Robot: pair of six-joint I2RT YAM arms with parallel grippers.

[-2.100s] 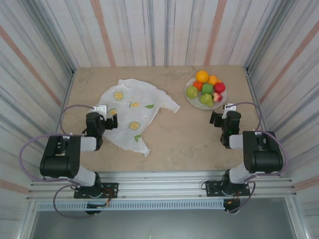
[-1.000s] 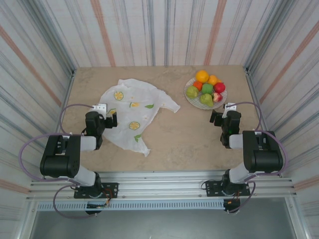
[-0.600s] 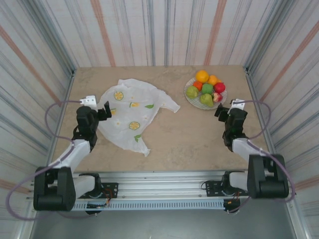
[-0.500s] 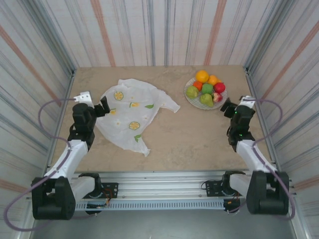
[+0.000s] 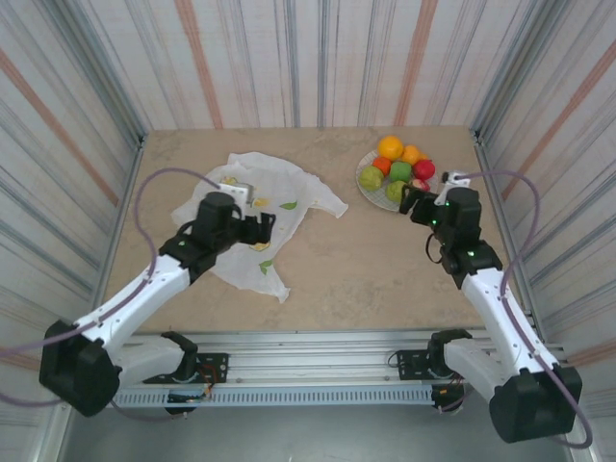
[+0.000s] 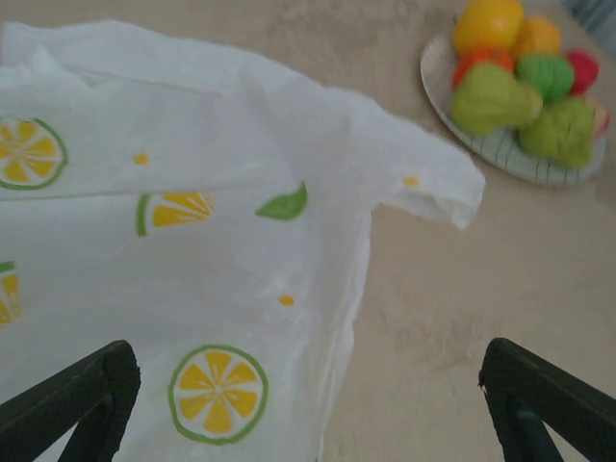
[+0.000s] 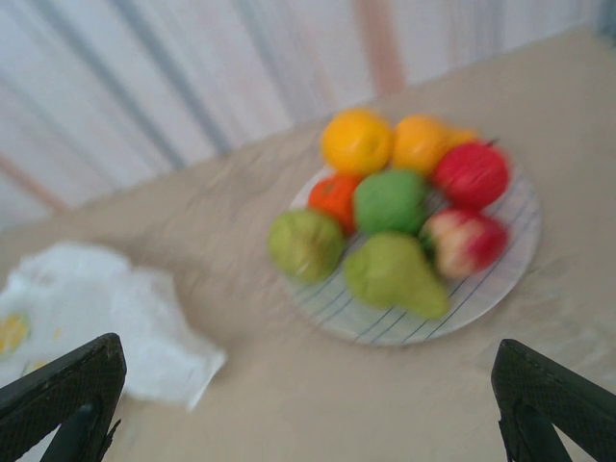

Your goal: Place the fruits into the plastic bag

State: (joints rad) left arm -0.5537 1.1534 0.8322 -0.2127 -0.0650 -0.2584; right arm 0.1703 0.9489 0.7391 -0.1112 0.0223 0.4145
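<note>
Next, my left gripper needs to lower and shift across onto the bag's edge facing the plate.
The plastic bag (image 5: 289, 183) lies flat and crumpled at the table's left, white with lemon-slice prints (image 6: 218, 393). The fruits (image 5: 397, 171) are heaped on a round striped plate (image 5: 426, 192) at the back right: two oranges (image 7: 356, 141), green pears (image 7: 395, 274), a green apple (image 7: 390, 200) and red apples (image 7: 472, 175). My left gripper (image 5: 262, 229) hovers open over the bag's near right part (image 6: 308, 351), holding nothing. My right gripper (image 5: 414, 204) hangs open just in front of the plate (image 7: 306, 351), also holding nothing.
Striped walls close off the table on three sides, and the plate (image 7: 500, 279) sits near the back right corner. Bare beige tabletop (image 5: 356, 260) lies between the bag and the plate and along the front edge.
Both arms have unfolded from near their bases. The left gripper swung right over the bag. The right gripper moved forward towards the plate. Both stayed open.
</note>
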